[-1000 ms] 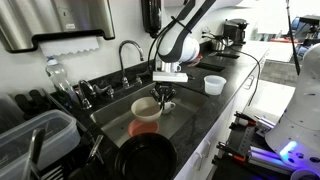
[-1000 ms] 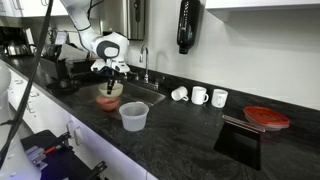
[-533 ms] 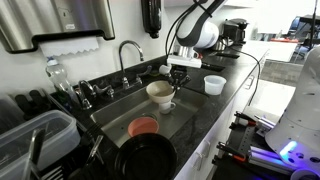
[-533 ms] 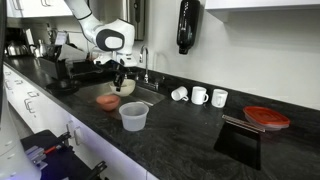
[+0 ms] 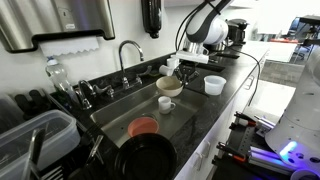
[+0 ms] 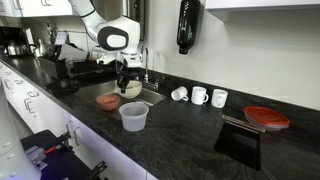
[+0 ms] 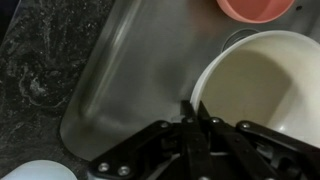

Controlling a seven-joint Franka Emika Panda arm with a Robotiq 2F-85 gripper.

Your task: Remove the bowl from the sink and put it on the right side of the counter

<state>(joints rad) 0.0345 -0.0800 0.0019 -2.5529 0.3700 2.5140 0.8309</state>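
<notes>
The gripper will next carry the bowl past the edge of the sink, lower it onto the black counter between the tub and the mugs, and release it, since that spot is clear.
My gripper point(image 5: 176, 73) is shut on the rim of the tan-beige bowl point(image 5: 170, 86) and holds it lifted above the stainless-steel sink point(image 5: 118, 110). In the other exterior view the bowl point(image 6: 131, 88) hangs under the gripper point(image 6: 124, 76) over the sink point(image 6: 118, 99). In the wrist view the fingers point(image 7: 196, 118) pinch the bowl's light rim point(image 7: 256, 88), with the sink floor point(image 7: 130, 85) below. The black counter point(image 5: 215, 105) runs along the front.
A red-orange dish point(image 5: 144, 127) and a small white cup point(image 5: 166, 103) lie in the sink. A small white bowl point(image 5: 213, 84) sits on the counter. A grey plastic tub point(image 6: 133, 116), white mugs point(image 6: 200, 95), a faucet point(image 5: 128, 52) and a black pan point(image 5: 145, 158) stand around.
The gripper has lifted the bowl off the red-orange dish and carried it up and along the sink toward the small white bowl's end. The dish and white cup stay in the sink.
</notes>
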